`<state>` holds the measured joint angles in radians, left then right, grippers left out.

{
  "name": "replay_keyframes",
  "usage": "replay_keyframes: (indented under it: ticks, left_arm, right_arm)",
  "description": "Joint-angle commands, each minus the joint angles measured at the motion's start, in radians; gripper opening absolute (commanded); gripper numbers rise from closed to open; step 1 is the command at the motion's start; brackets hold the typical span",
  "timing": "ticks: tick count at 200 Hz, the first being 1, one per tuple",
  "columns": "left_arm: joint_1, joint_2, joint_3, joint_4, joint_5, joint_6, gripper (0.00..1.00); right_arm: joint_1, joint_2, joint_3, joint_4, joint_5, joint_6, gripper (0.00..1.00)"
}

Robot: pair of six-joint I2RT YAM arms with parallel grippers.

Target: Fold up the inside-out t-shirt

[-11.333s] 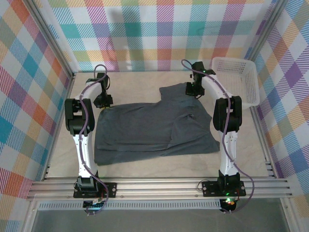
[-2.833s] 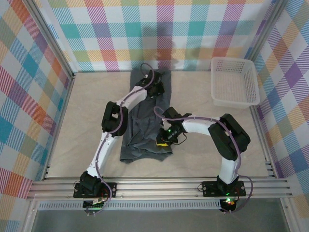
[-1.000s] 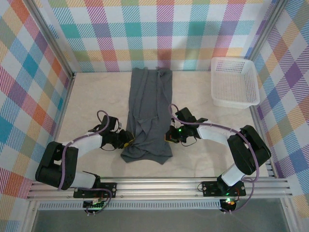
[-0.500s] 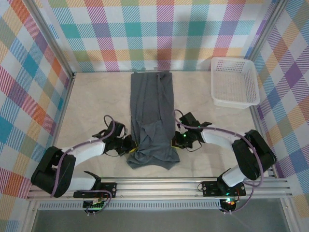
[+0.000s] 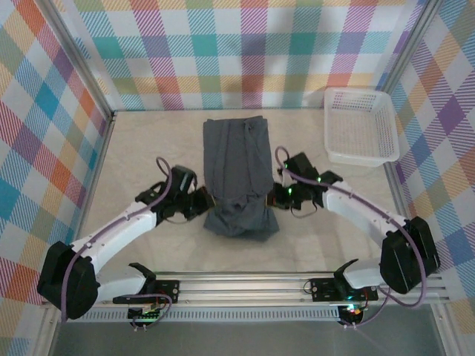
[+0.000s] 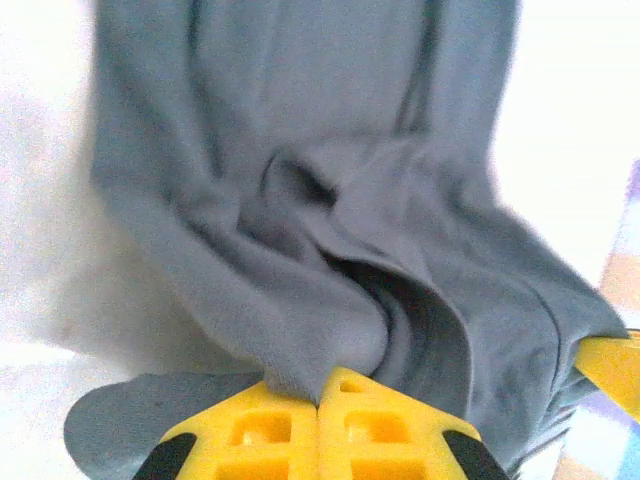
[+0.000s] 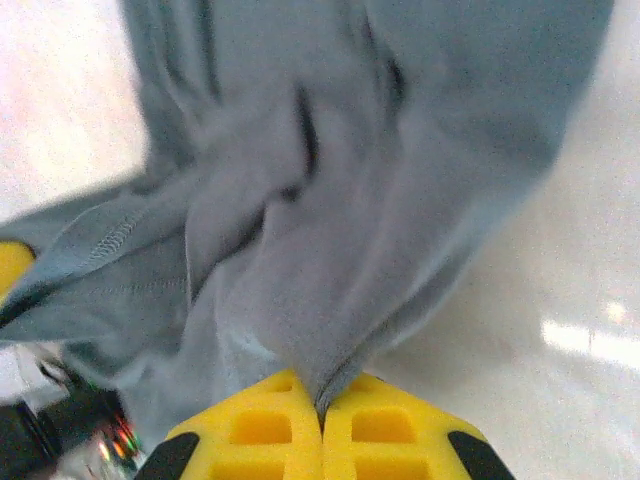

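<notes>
Next, my left gripper carries the t-shirt's bunched near end away from my base above the t-shirt and releases it on the t-shirt's far end.
The inside-out t-shirt [image 5: 237, 167] is a dark slate-grey strip lying lengthwise in the middle of the table, its near end lifted and bunched. My left gripper [image 5: 209, 202] is shut on the left side of that near end; in the left wrist view the cloth [image 6: 300, 250] rises from between the yellow fingers [image 6: 270, 430]. My right gripper [image 5: 273, 197] is shut on the right side of it, and the cloth [image 7: 330, 220] is pinched between its yellow fingers [image 7: 390, 425].
A white plastic basket [image 5: 361, 126] stands at the back right, by the checked wall. Bare beige table [image 5: 141, 148] lies to the left and right of the shirt. The metal rail [image 5: 237, 285] runs along the near edge.
Both grippers have carried the shirt's near end away from the front edge toward the far wall. The cloth now lies shorter, with its near part doubling over.
</notes>
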<state>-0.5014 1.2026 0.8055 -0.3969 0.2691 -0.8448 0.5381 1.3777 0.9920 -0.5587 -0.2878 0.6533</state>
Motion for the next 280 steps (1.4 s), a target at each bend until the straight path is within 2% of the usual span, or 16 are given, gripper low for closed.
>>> replay_keyframes:
  ticks: [1, 47, 93, 98, 108, 116, 129, 144, 154, 164, 183, 196, 215, 250, 259, 280]
  left_arm:
    - [0.101, 0.105, 0.132, 0.022, -0.038, 0.070, 0.00]
    - [0.234, 0.452, 0.502, 0.090, -0.030, 0.139, 0.00]
    - [0.299, 0.809, 0.864, 0.058, -0.009, 0.169, 0.00]
    - [0.304, 0.854, 0.908, 0.054, -0.004, 0.170, 0.09]
    - [0.316, 0.932, 0.978, 0.055, 0.016, 0.170, 0.35]
    - [0.328, 0.978, 1.016, 0.073, 0.041, 0.154, 0.50]
    - [0.351, 1.005, 1.047, 0.109, 0.068, 0.129, 0.61]
    - [0.368, 0.962, 1.031, 0.104, 0.071, 0.147, 0.65]
    - [0.372, 0.897, 0.972, 0.097, 0.056, 0.178, 0.66]
    - [0.371, 0.819, 0.862, 0.109, 0.047, 0.194, 0.66]
    - [0.362, 0.684, 0.592, 0.214, 0.047, 0.178, 0.66]
    - [0.349, 0.627, 0.433, 0.274, 0.042, 0.165, 0.65]
    - [0.319, 0.624, 0.316, 0.348, 0.104, 0.150, 0.62]
    - [0.259, 0.704, 0.332, 0.345, 0.123, 0.147, 0.52]
    - [0.253, 0.729, 0.346, 0.342, 0.118, 0.142, 0.47]
    - [0.250, 0.748, 0.351, 0.338, 0.113, 0.139, 0.17]
  right_arm:
    - [-0.074, 0.100, 0.161, 0.026, 0.028, -0.049, 0.00]
    - [-0.175, 0.435, 0.533, 0.062, -0.019, -0.118, 0.00]
    - [-0.223, 0.753, 0.898, 0.039, -0.052, -0.140, 0.00]
    - [-0.229, 0.801, 0.946, 0.035, -0.056, -0.149, 0.08]
    - [-0.242, 0.890, 1.053, 0.007, -0.076, -0.166, 0.38]
    - [-0.255, 0.964, 1.179, -0.060, -0.106, -0.171, 0.53]
    - [-0.272, 1.086, 1.445, -0.243, -0.133, -0.192, 0.63]
    - [-0.283, 1.134, 1.650, -0.423, -0.093, -0.246, 0.67]
    - [-0.286, 1.083, 1.590, -0.467, -0.049, -0.273, 0.68]
    - [-0.286, 0.969, 1.357, -0.412, -0.040, -0.280, 0.68]
    - [-0.285, 0.693, 0.753, -0.023, -0.099, -0.207, 0.69]
    - [-0.284, 0.598, 0.534, 0.126, -0.103, -0.164, 0.69]
    - [-0.276, 0.596, 0.443, 0.144, -0.136, -0.153, 0.68]
    - [-0.247, 0.684, 0.413, 0.199, -0.174, -0.134, 0.58]
    - [-0.241, 0.714, 0.434, 0.204, -0.195, -0.127, 0.49]
    - [-0.235, 0.738, 0.469, 0.194, -0.216, -0.119, 0.19]
